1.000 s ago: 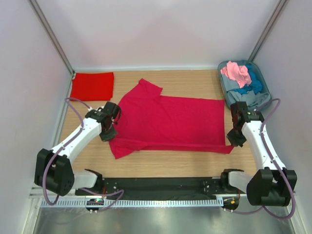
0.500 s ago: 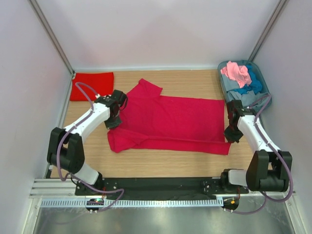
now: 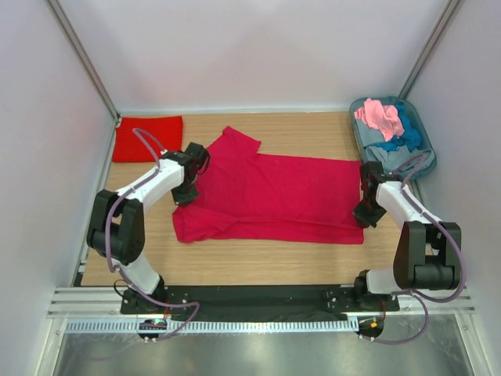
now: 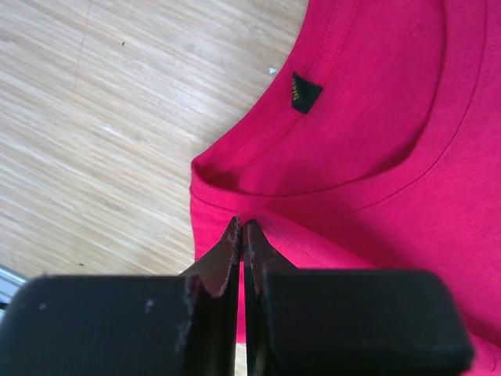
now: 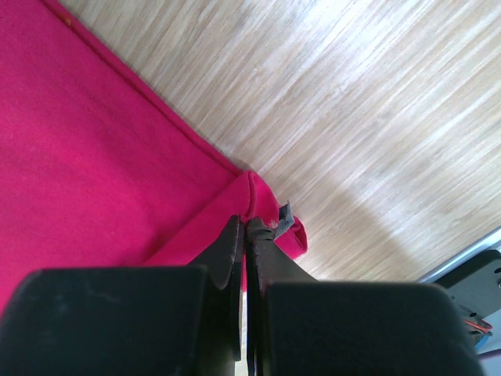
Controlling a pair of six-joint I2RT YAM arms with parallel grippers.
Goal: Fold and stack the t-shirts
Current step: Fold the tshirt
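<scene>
I will next pull my right gripper slightly outward along the shirt's tub-side edge, which lies outward of the gripper, to make the narrow fold wider and free the hem corner.
A crimson t-shirt lies spread on the wooden table, only a narrow strip along its near side folded up over the rest. My left gripper is shut on the cloth by the shirt's neckline. My right gripper is shut on the shirt's hem corner at the right end. A scarlet t-shirt lies folded at the back left. Pink, blue and grey shirts lie bunched in the tub.
The grey-blue oval tub stands at the back right corner. White walls close the table on three sides. A black rail runs along the near edge.
Both grippers have moved away from me with the shirt's near edge, folding it over the body. The fold line now lies farther back than a second ago.
</scene>
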